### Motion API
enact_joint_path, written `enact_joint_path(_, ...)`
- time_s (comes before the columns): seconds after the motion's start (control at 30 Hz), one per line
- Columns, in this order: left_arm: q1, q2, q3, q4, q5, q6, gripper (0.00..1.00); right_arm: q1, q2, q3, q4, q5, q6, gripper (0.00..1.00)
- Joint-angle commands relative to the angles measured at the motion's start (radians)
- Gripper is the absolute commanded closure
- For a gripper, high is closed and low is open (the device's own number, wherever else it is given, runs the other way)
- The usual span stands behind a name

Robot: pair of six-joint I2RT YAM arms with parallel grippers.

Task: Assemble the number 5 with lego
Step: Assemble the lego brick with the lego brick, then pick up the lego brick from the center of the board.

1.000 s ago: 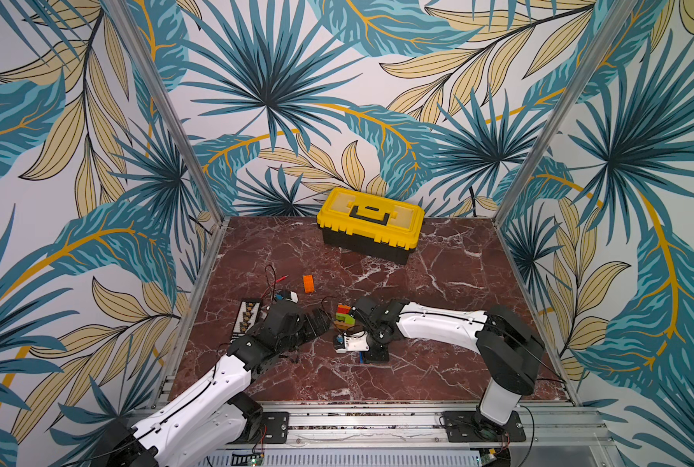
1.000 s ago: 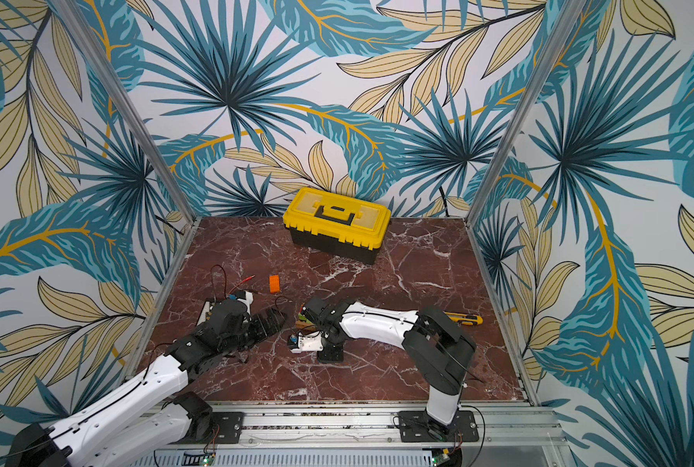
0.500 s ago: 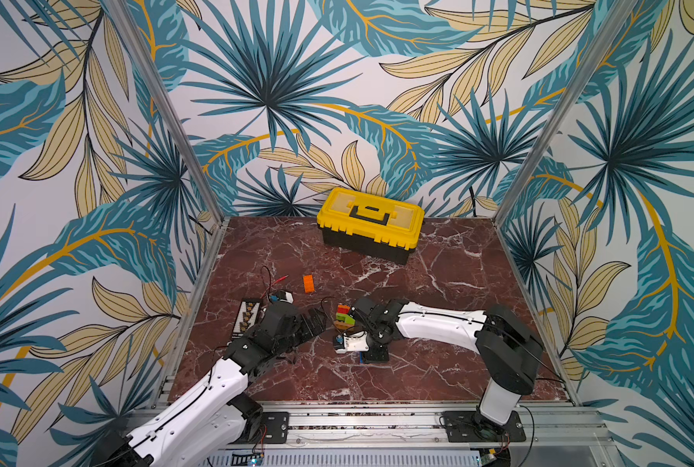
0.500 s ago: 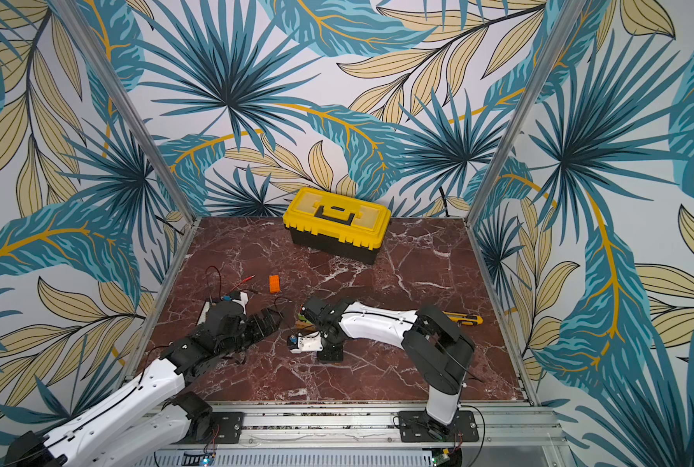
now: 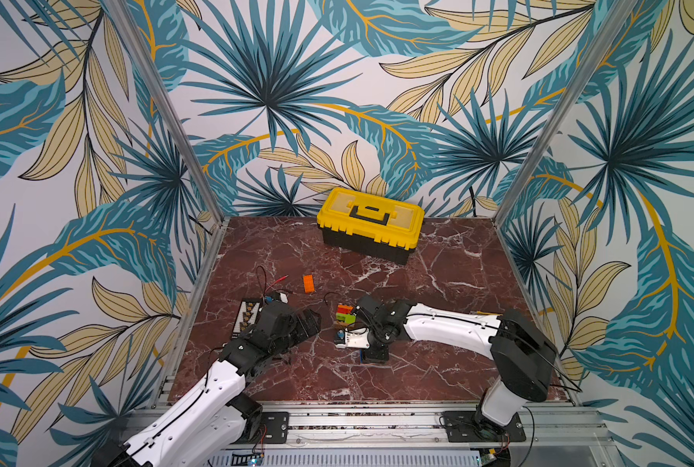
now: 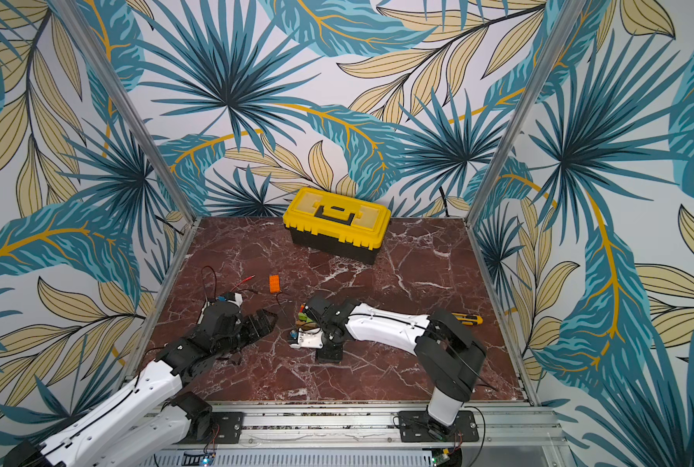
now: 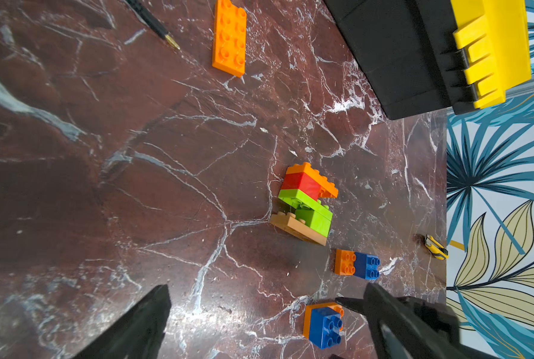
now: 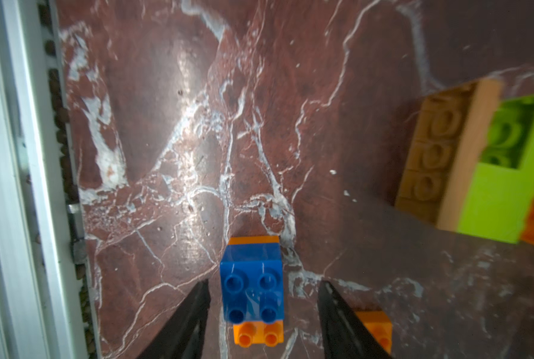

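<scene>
The robot's left gripper will next reach outward and lower its open fingers astride the long sides of the loose orange plate [image 5: 309, 283] [image 7: 229, 39], which lies outward of and below the gripper.
A blue brick [image 8: 251, 286] sits on an orange plate [image 8: 258, 334] on the marble floor. My right gripper [image 8: 262, 298] stands open around it, a gap on each side. In a top view the right gripper [image 5: 371, 356] is low at the front middle. A joined stack [image 7: 304, 202] of orange, red, lime green and tan lego lies just beyond it, also showing as the stack [image 5: 344, 314]. An orange-and-blue pair [image 7: 356, 265] lies beside. A loose orange plate [image 5: 308, 283] lies farther back. My left gripper [image 7: 267, 289] is wide open and holds nothing, left of the stack.
A yellow-and-black toolbox [image 5: 369, 222] stands at the back. A utility knife [image 6: 467, 320] lies at the right, behind my right arm. A small board with red and black wires [image 5: 248, 317] lies at the left edge. A metal rail [image 8: 26, 186] borders the front.
My right gripper has opened and let go of the blue brick on its orange plate. The left arm has hardly moved.
</scene>
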Motion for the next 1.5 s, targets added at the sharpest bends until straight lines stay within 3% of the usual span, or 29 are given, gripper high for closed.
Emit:
enact_joint_path(0.0, 0.022, 0.015, 0.061, -0.035, -0.001, 0.058, 0.0, 0.004, -0.1, -0.039, 0.07, 0.006, 0.096, 0.39)
enact_joint_path(0.13, 0.055, 0.1, 0.125, -0.053, 0.012, 0.106, 0.0, 0.002, -0.21, -0.122, 0.247, 0.095, 0.328, 0.3)
enact_joint_path(0.23, 0.078, 0.218, 0.208, -0.078, 0.019, 0.147, 0.02, -0.003, -0.252, -0.166, 0.368, 0.197, 0.565, 0.29)
enact_joint_path(0.4, 0.124, 0.472, 0.386, -0.136, 0.025, 0.224, 0.09, -0.032, -0.258, -0.186, 0.448, 0.237, 0.902, 0.29)
enact_joint_path(0.53, 0.161, 0.698, 0.581, -0.233, 0.028, 0.32, 0.16, -0.043, -0.261, -0.21, 0.484, 0.243, 1.038, 0.26)
enact_joint_path(0.7, 0.2, 0.936, 0.803, -0.344, 0.002, 0.406, 0.18, -0.054, -0.309, -0.284, 0.556, 0.266, 1.109, 0.18)
enact_joint_path(1.0, 0.222, 1.198, 1.082, -0.447, -0.04, 0.48, 0.24, -0.062, -0.313, -0.325, 0.598, 0.232, 1.176, 0.14)
enact_joint_path(1.2, 0.227, 1.283, 1.174, -0.489, -0.081, 0.51, 0.27, -0.062, -0.316, -0.334, 0.611, 0.234, 1.189, 0.13)
enact_joint_path(1.47, 0.236, 1.343, 1.198, -0.482, -0.047, 0.525, 0.35, -0.062, -0.301, -0.345, 0.638, 0.229, 1.216, 0.13)
